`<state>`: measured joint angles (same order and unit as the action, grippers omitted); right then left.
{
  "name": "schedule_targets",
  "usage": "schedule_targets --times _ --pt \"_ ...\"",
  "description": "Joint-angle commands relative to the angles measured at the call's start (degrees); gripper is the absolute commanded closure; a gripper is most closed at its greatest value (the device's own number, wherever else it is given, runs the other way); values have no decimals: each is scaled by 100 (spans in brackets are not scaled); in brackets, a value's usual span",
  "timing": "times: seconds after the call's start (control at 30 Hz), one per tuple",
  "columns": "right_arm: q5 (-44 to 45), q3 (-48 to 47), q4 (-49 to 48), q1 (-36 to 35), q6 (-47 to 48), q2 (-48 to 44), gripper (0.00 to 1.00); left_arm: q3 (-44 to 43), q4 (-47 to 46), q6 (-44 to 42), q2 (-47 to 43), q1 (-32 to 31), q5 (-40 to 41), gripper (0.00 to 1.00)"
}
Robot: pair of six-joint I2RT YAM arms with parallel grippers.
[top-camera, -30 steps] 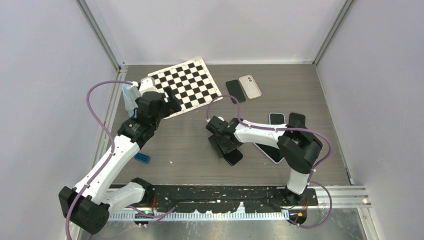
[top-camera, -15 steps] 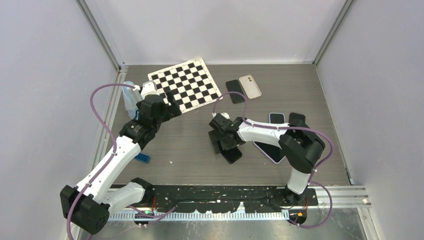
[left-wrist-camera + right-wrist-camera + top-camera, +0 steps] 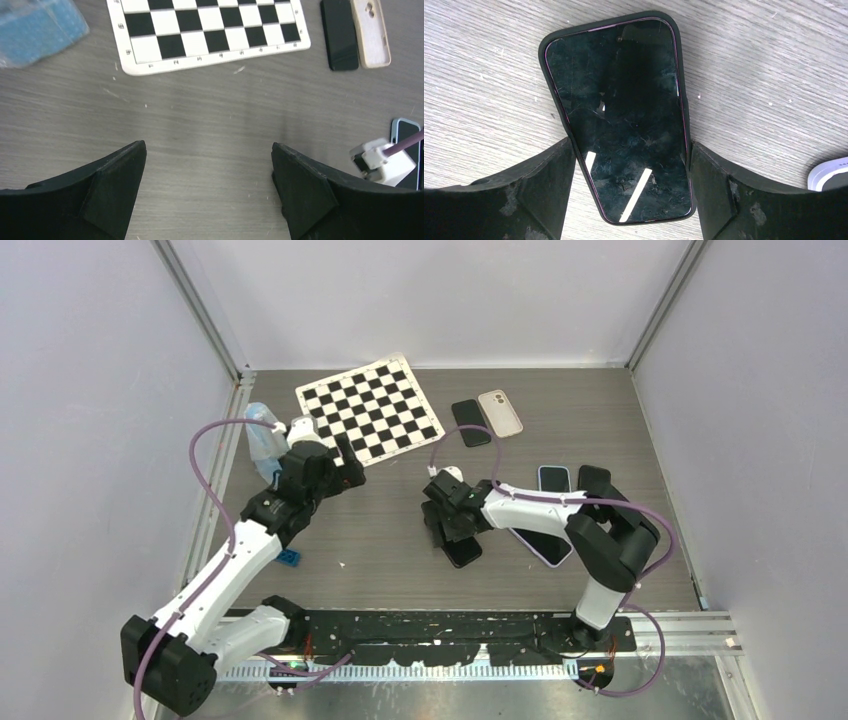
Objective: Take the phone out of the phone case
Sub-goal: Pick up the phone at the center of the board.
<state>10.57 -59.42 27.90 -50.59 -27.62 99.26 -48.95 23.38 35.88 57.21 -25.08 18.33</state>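
Note:
The phone is to the right of my left gripper in the top view, so my left gripper will next turn and reach that way onto the phone's ungripped far corner (image 3: 428,508).
A black phone in a black case (image 3: 619,100) lies screen up, its near end between my right gripper's (image 3: 629,150) fingers. Both fingers press against the case's long sides, so the gripper is shut on it. In the top view the cased phone (image 3: 463,550) sits mid-table, partly hidden under the right gripper (image 3: 455,532). I cannot tell whether it rests on the table or hangs just above it. My left gripper (image 3: 207,150) is open and empty above bare table, just near of the chessboard; in the top view the left gripper (image 3: 345,462) is left of centre.
A chessboard mat (image 3: 368,410) lies at the back left. A bare black phone (image 3: 470,422) and a beige case (image 3: 500,412) lie at the back. More phones (image 3: 553,478) lie by the right arm. A blue brick (image 3: 287,557) and a blue packet (image 3: 262,435) sit on the left.
My left arm has swung nearer and slightly right, off the chessboard. My right gripper has shifted a little toward the back with the cased phone between its fingers.

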Motion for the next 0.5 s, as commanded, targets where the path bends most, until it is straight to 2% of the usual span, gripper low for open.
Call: schedule_targets --times 0.0,0.23,0.47 --pt "365 140 -628 16 -213 -356 43 409 -314 148 -277 28 -561 0" --pt "311 -98 -1199 48 -72 -740 44 1108 -929 407 -259 30 -1877 0" --pt "-325 -135 -1888 109 -150 -878 44 1524 -2121 1092 455 30 -3053 0"
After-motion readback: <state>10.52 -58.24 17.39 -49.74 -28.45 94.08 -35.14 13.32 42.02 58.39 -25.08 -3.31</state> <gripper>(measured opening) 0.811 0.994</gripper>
